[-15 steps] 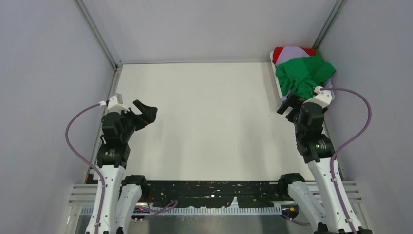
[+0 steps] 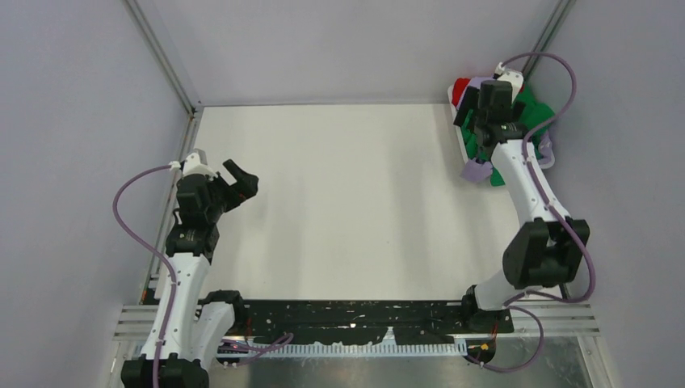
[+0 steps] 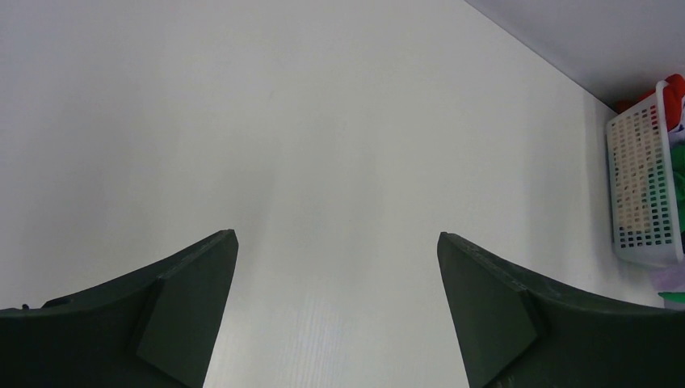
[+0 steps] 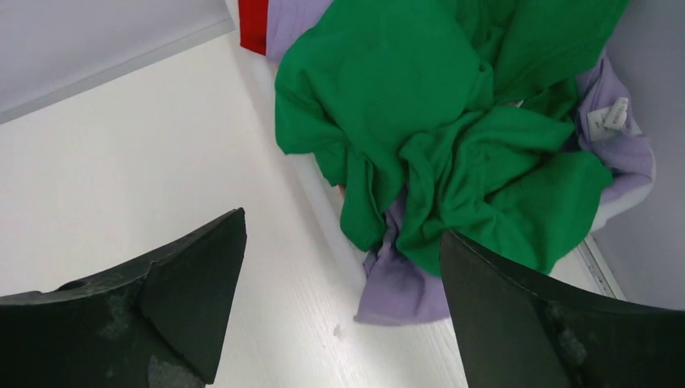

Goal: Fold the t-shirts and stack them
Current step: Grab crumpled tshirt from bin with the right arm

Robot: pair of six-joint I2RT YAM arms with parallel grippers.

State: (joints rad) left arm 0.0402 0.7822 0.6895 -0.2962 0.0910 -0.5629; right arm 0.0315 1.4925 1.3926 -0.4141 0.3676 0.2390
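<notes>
I will next bring my open right gripper down from above the heap onto the bunched fold of green t-shirt (image 4: 393, 155), because it lies on top of the lavender one.
The t-shirts lie crumpled in a heap at the far right corner. The green one (image 2: 535, 109) (image 4: 420, 105) is on top, the lavender one (image 2: 476, 171) (image 4: 404, 287) hangs out onto the table, and the red one (image 2: 460, 87) (image 4: 252, 24) peeks out at the back. My right gripper (image 2: 476, 129) (image 4: 342, 223) hovers above the heap's left edge, open and holding nothing. My left gripper (image 2: 241, 179) (image 3: 336, 236) is open over bare table at the left, far from the shirts.
A white mesh basket (image 3: 642, 194) holds the heap against the right wall. Grey walls with metal corner posts (image 2: 165, 61) enclose the white table (image 2: 347, 210). The right arm's elbow (image 2: 543, 252) and its cable loop stand near the right wall.
The right arm has stretched forward, carrying its gripper from the heap's near edge to above the heap. The left gripper has barely shifted.
</notes>
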